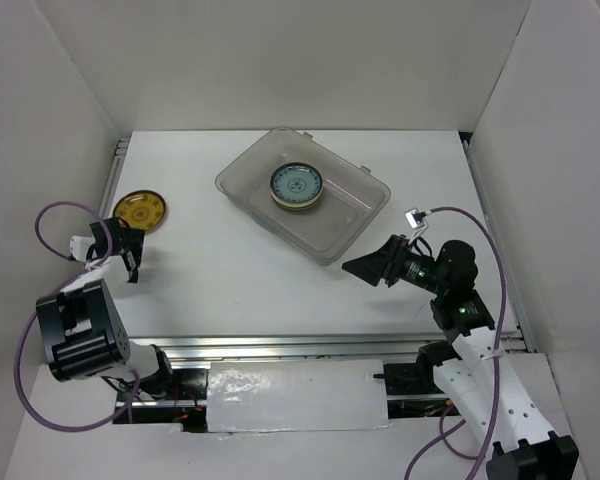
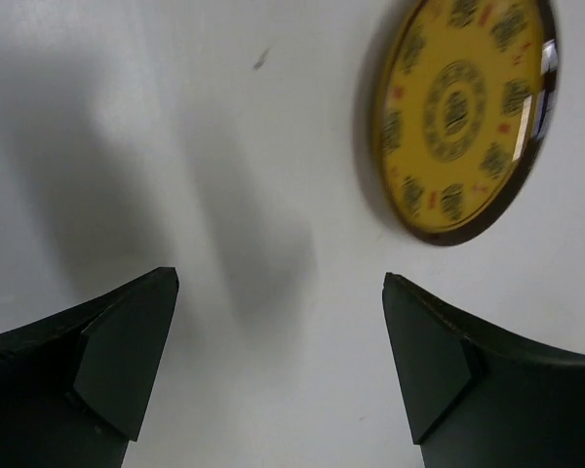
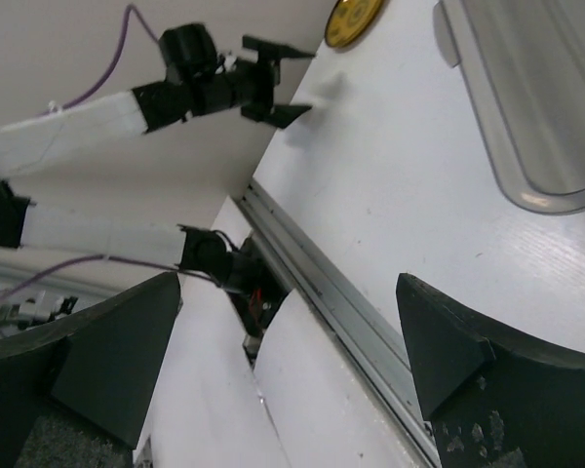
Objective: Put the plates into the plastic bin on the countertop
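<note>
I will next ease my left gripper outward and down, toward the right in its wrist view, onto the golden-brown plate's near rim [image 1: 149, 228] [image 2: 395, 207], because bare countertop shows between its fingers.
The clear plastic bin [image 1: 352, 218] stands at the middle back of the white countertop [image 1: 230, 285]. A stack of plates lies in it with a teal-patterned plate [image 1: 297, 184] on top. A golden-brown patterned plate [image 1: 140, 210] lies on the countertop at the far left; it also shows in the left wrist view [image 2: 463, 112]. My left gripper [image 1: 134, 256] [image 2: 278, 351] is open and empty, just short of that plate, over bare countertop. My right gripper [image 1: 358, 268] [image 3: 288, 361] is open and empty, near the bin's front right corner [image 3: 536, 97]. The other plates are hidden or out of view.
White walls enclose the countertop on the left, back and right. A metal rail [image 1: 310, 345] [image 3: 341, 292] runs along the front edge. The left arm [image 3: 214, 83] shows in the right wrist view, with the golden plate [image 3: 354, 19] beyond it.
</note>
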Controlling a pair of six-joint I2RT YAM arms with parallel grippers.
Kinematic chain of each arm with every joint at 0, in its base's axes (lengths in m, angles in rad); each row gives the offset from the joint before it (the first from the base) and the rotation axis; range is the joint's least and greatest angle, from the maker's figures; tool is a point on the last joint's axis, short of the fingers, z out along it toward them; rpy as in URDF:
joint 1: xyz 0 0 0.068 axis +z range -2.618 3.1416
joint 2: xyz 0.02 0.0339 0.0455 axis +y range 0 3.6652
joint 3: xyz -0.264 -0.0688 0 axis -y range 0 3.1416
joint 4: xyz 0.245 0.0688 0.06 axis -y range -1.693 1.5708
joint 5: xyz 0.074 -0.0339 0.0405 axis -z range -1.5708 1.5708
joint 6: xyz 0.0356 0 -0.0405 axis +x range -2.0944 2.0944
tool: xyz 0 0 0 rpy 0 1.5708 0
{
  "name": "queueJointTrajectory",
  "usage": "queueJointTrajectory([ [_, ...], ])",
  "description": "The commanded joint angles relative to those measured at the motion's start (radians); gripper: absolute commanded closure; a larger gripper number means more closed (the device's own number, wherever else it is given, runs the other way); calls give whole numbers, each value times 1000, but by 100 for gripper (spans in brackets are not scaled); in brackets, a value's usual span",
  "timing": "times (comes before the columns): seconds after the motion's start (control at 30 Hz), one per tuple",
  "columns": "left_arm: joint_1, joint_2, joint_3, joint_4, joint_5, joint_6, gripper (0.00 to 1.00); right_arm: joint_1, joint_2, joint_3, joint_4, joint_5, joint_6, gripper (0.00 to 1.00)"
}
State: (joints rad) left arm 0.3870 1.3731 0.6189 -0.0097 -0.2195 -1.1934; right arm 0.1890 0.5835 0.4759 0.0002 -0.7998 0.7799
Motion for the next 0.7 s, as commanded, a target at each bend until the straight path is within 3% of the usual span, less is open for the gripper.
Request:
queueJointTrajectory([
  [0.0,0,99,91,257,20,-28,1,43,-19,-25,161,-42,38,0],
  [0.17,-2,259,172,151,2,-110,2,85,-27,-26,152,-36,29,0],
  [0.37,-43,406,289,29,-43,-170,11,92,-2,-19,130,-30,2,0],
  [0.47,-45,434,285,28,-44,-198,26,90,-5,-14,110,-22,-2,0],
  [0.57,-39,463,291,37,-29,-204,57,89,-16,-5,95,-15,1,0],
  [0.6,-37,466,291,37,-26,-206,73,89,-22,6,86,-13,-2,0],
  [0.67,-27,466,274,62,-8,-218,87,86,-27,21,51,-4,-14,0],
])
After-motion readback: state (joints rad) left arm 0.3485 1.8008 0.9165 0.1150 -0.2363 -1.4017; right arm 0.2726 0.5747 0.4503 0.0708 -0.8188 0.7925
